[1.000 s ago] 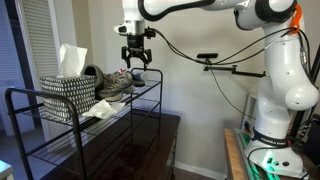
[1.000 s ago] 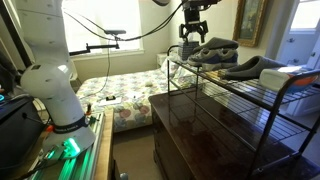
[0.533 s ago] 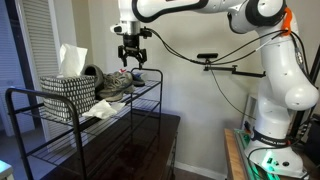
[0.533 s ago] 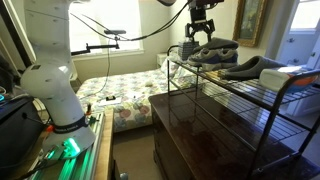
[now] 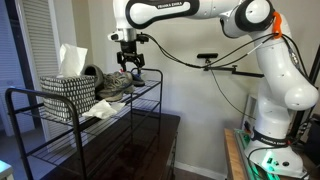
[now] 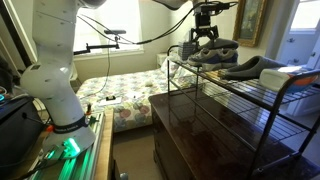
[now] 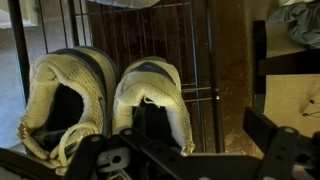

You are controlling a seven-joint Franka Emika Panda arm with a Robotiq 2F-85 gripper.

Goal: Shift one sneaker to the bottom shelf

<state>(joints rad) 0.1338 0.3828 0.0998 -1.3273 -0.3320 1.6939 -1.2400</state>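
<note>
I will lower my gripper next onto the sneaker collar's side (image 7: 183, 124) nearest the rack's dark bar, because the open fingers are already on either side of that cream collar.
Two grey sneakers with pale soles sit side by side on the top tier of the black wire rack, in both exterior views (image 5: 116, 82) (image 6: 212, 52). In the wrist view the pair fills the left half, one sneaker (image 7: 62, 95) beside the other (image 7: 152, 98), seen from above. My gripper (image 5: 127, 60) (image 6: 207, 37) hangs just above them, open and empty; its dark fingers frame the bottom of the wrist view (image 7: 150, 155). The bottom shelf (image 5: 118, 142) (image 6: 252, 117) is a flat wire grid below, with nothing visible on it.
A black-and-white patterned tissue box with white tissues stands on the top tier to the left of the sneakers. The rack rests on a dark wooden cabinet (image 6: 185, 135). A bed (image 6: 120, 95) and a camera arm (image 5: 225, 65) are nearby.
My gripper has moved slightly sideways, still above the sneakers. The sneakers have not moved.
</note>
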